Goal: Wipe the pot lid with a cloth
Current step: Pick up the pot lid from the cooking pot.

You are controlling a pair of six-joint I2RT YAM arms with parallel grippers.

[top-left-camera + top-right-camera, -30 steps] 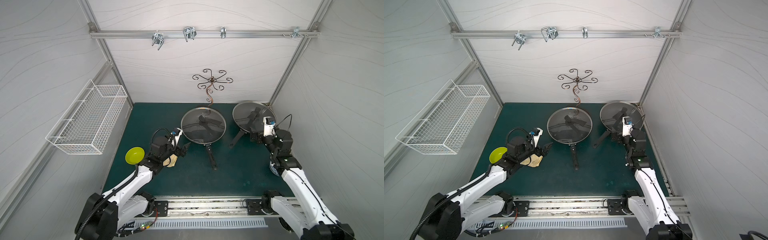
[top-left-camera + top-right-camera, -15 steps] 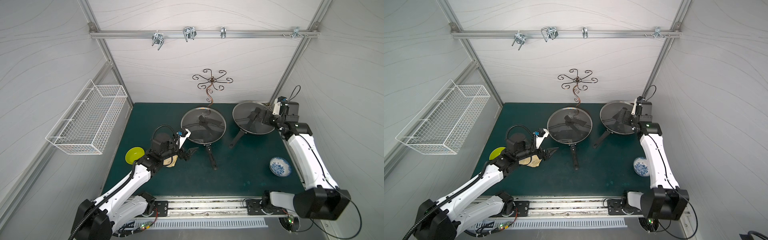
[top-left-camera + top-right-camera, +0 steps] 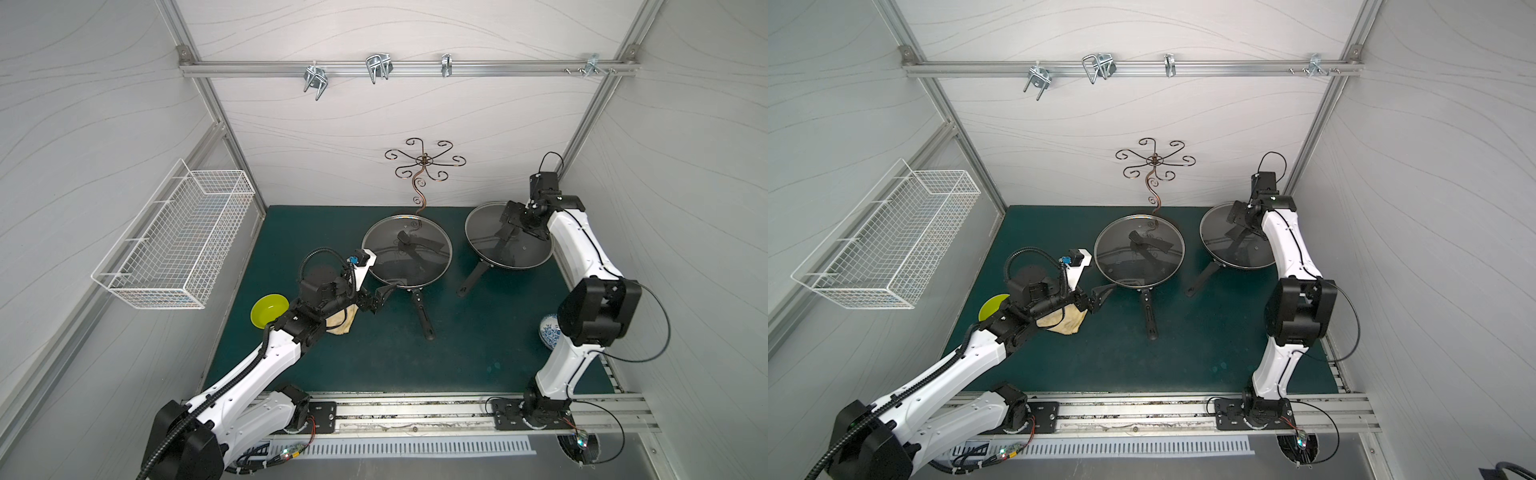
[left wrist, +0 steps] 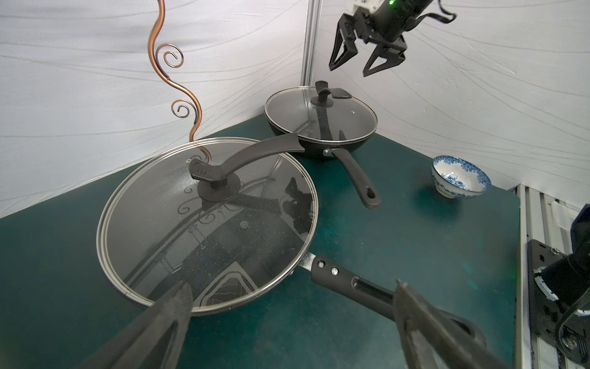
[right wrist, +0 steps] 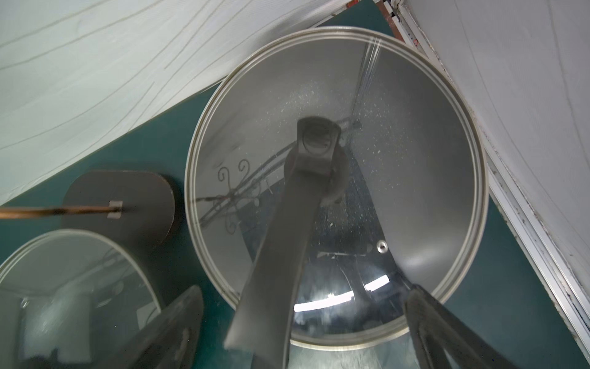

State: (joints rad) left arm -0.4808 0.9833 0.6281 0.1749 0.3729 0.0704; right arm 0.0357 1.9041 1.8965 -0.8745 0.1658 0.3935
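Observation:
I should next move my right gripper down and turn it slightly, until its open fingers are on both sides of the glass lid's long black handle (image 3: 504, 233) (image 5: 284, 252). That handle lies slanted below the gripper.
Two glass pot lids rest on black pans: one mid-mat (image 3: 406, 255) (image 4: 207, 223), one back right (image 3: 509, 239) (image 5: 399, 159). The pale yellow cloth (image 3: 340, 322) (image 3: 1065, 324) lies on the green mat, partly hidden under my left wrist and not held. My left gripper (image 3: 384, 297) (image 4: 292, 297) is open beyond the cloth, just short of the middle pan's rim and handle root. Above the back-right lid hovers my right gripper (image 3: 517, 224) (image 5: 303, 306), open and gripping nothing. That lid's long black handle (image 5: 287, 239) runs slanted below the gripper's fingertips (image 5: 178, 319).
A lime-green bowl (image 3: 269, 311) sits left of the cloth. A blue-and-white bowl (image 4: 459, 177) stands front right, beside the right arm. A copper hook stand (image 3: 422, 174) rises behind the middle pan. A wire basket (image 3: 174, 245) hangs on the left wall.
My right arm has moved a little further back to hover over the back-right lid. The left gripper has risen a little beside the middle pan.

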